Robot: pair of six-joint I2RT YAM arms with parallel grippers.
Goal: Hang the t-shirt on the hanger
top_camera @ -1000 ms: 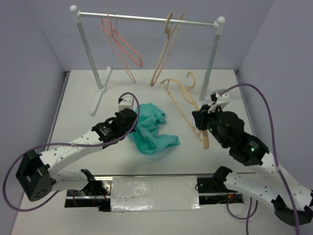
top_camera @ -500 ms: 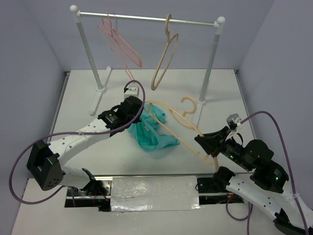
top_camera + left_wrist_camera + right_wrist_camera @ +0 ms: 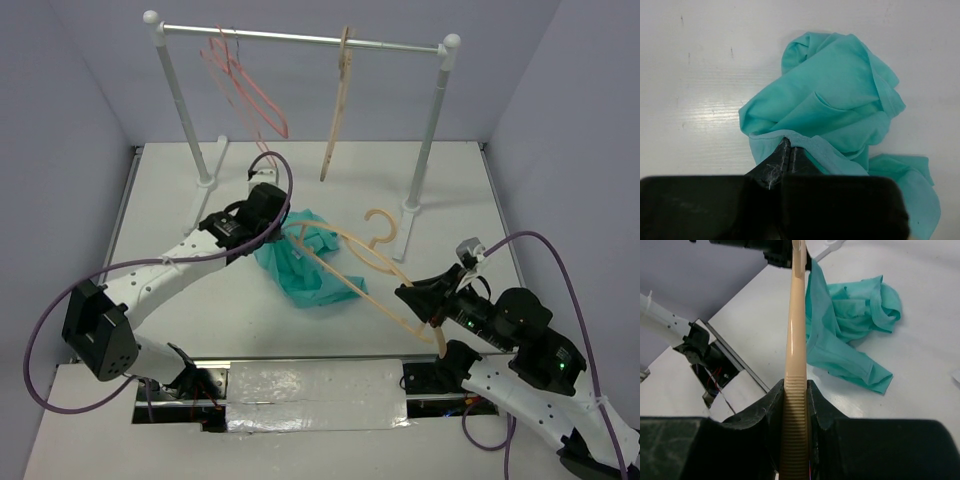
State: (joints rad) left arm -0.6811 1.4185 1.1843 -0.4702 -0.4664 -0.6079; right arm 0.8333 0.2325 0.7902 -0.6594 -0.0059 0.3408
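Observation:
The left gripper will next pull the t-shirt's collar over the hanger's far end and along its arm toward the hook and let it go there, because that end reaches the t-shirt.
The teal t-shirt (image 3: 308,268) lies crumpled on the white table, mid-left. My left gripper (image 3: 280,230) is at its far left edge, shut on a fold of its hem; the left wrist view shows the closed fingertips (image 3: 788,145) pinching the t-shirt (image 3: 840,100). My right gripper (image 3: 420,298) is shut on one ribbed arm end of the cream hanger (image 3: 392,225), held tilted above the table with its far end over the shirt. In the right wrist view the hanger (image 3: 796,340) runs straight out from my right gripper (image 3: 796,390) past the t-shirt (image 3: 850,325).
A white clothes rail (image 3: 300,38) stands at the back on two posts with feet (image 3: 205,185). Thin pink hangers (image 3: 245,90) and a darker tan hanger (image 3: 338,100) hang on it. A foil-covered strip (image 3: 315,395) lies at the near edge between the arm bases.
My right arm has pulled back toward the near right, carrying the hanger slightly down and swinging its far end over the shirt. My left gripper moved back and dragged the shirt's edge. The tan hanger has swung.

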